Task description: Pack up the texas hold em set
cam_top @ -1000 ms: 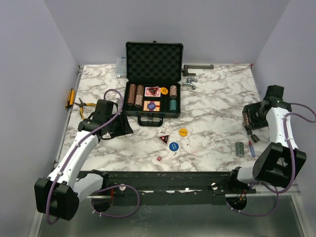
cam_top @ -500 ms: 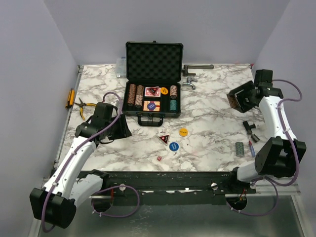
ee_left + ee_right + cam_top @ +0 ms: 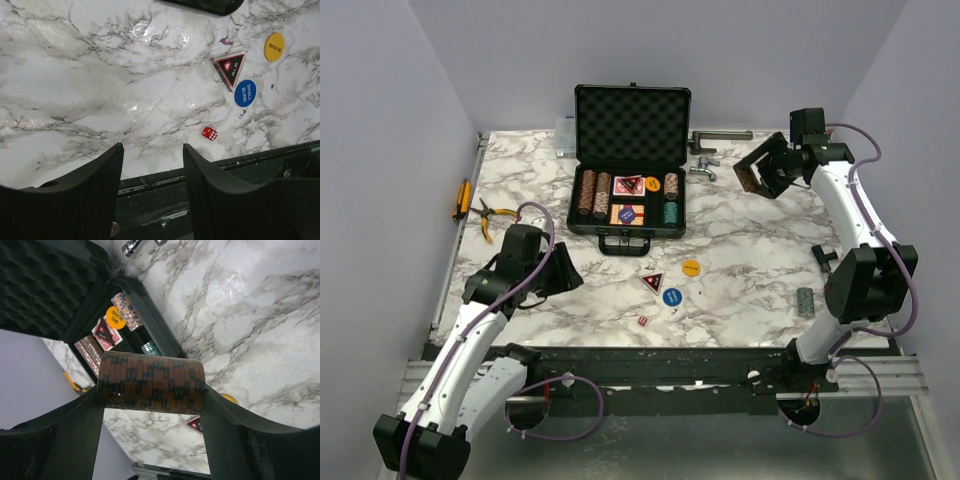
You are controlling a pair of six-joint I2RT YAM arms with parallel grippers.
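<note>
I should swing my right gripper next to the tray's empty slot beside the teal chips, lower it and let go, because the slot is below my gripper and to its left in the top view.
The black briefcase of the texas hold em set stands open at the back of the table, lid upright. Its tray holds brown and teal chip stacks, cards and a yellow disc. My right gripper hangs above the table right of the case, shut on a brown chip stack held across its jaws. A red triangle, yellow disc, blue disc and red die lie loose in front of the case. My left gripper is open and holds nothing, low near the table's front edge, left of the die.
A teal chip stack lies near the right arm's base. Pliers and a yellow-handled tool lie at the left edge. Metal tools sit behind the case on the right, a clear plastic box on its left.
My right arm has swung from the table's right edge back and leftward toward the case, carrying the brown chip stack. My left arm has drawn back slightly toward the front edge.
</note>
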